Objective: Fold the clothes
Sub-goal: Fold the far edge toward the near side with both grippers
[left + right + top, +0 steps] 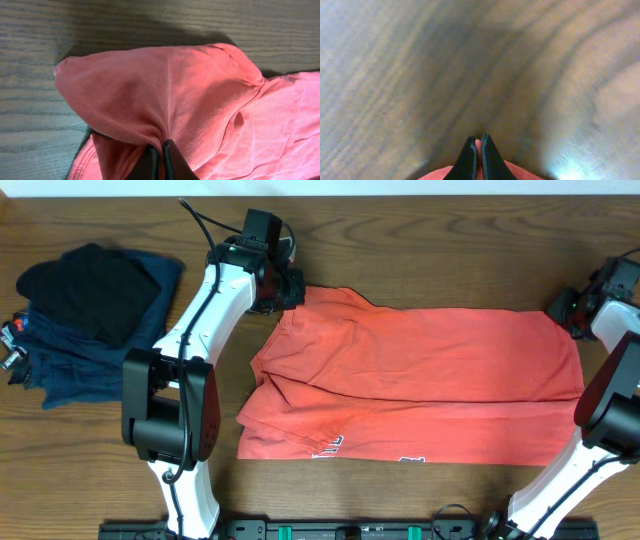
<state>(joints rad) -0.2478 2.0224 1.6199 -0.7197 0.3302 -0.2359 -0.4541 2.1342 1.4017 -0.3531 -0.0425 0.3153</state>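
The robot's right gripper should swing up and back toward the robot's base, over the shirt's near strip [556,430], and let go of the shirt's corner, because the shirt's far half is still spread out.
The coral-red T-shirt [420,375] lies across the middle of the wooden table, folded lengthwise, with bits of white lettering at its near edge. My left gripper [287,292] is shut on a bunched fold of the shirt at its far left corner; in the left wrist view the cloth [165,95] drapes over the closed fingers [161,150]. My right gripper [566,308] is shut on the shirt's far right corner; the right wrist view shows a sliver of red cloth [478,150] pinched between the fingertips [478,145].
A pile of navy blue folded garments [70,360] with a black garment [90,290] on top sits at the far left of the table. Bare wood [450,250] lies behind the shirt.
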